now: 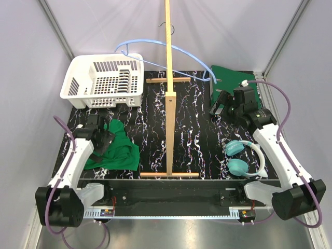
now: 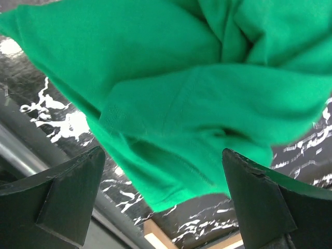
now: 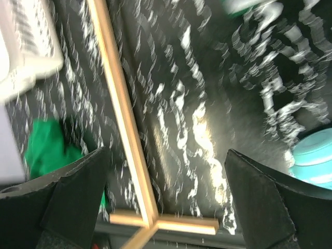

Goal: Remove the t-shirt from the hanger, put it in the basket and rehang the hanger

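Note:
The raised fold of the green t-shirt (image 1: 123, 150) (image 2: 179, 104) stands up ahead of my spread fingers, so I need to lower my open left gripper onto it next and close there.
The green t-shirt (image 1: 123, 150) lies crumpled on the black marbled table at the front left, off the hanger. The light blue hanger (image 1: 155, 42) hangs bare by its metal hook (image 1: 166, 26) from the top of the wooden stand. Its right end reaches down to a dark green ring binder (image 1: 231, 83) at the back right. My left gripper (image 1: 106, 141) is open, right over the shirt. In the left wrist view the shirt (image 2: 171, 83) fills the space ahead of the spread fingers (image 2: 163, 161). My right gripper (image 1: 223, 106) is open and empty above the table's right side, and its wrist view (image 3: 166, 155) is blurred.
The tall pale wooden stand (image 1: 169, 104) rises from the table's middle, with its cross-shaped base (image 3: 124, 129) in the right wrist view. A white dish basket (image 1: 104, 80) sits at the back left. Teal headphones (image 1: 241, 155) lie at the front right.

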### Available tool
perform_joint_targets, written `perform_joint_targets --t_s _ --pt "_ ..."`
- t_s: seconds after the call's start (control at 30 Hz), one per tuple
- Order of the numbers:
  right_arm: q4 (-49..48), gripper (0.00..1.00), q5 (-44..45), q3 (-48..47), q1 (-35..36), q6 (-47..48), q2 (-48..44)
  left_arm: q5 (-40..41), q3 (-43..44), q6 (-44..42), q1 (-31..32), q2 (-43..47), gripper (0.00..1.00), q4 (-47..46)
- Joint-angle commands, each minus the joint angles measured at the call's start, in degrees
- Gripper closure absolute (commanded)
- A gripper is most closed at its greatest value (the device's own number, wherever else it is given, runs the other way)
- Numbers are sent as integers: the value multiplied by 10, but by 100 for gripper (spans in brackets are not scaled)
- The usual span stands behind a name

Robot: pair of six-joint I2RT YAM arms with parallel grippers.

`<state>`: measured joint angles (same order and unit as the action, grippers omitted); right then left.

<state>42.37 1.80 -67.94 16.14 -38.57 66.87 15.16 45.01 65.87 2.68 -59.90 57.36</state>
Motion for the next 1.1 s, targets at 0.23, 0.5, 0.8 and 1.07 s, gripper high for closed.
perform_joint_targets --t_s 0.23,0.5,0.8,1.07 --pt "-38 0 -206 41 6 81 -9 -74 -44 -4 -50 -81 1 -178" --pt "-27 0 -213 38 8 109 -10 -71 -55 1 -75 -181 1 -199" --pt "-33 0 -213 38 9 102 -31 -69 -118 25 -95 -162 9 -240" --pt "-38 0 -212 44 9 96 -50 -94 -166 10 -131 -96 70 -290"
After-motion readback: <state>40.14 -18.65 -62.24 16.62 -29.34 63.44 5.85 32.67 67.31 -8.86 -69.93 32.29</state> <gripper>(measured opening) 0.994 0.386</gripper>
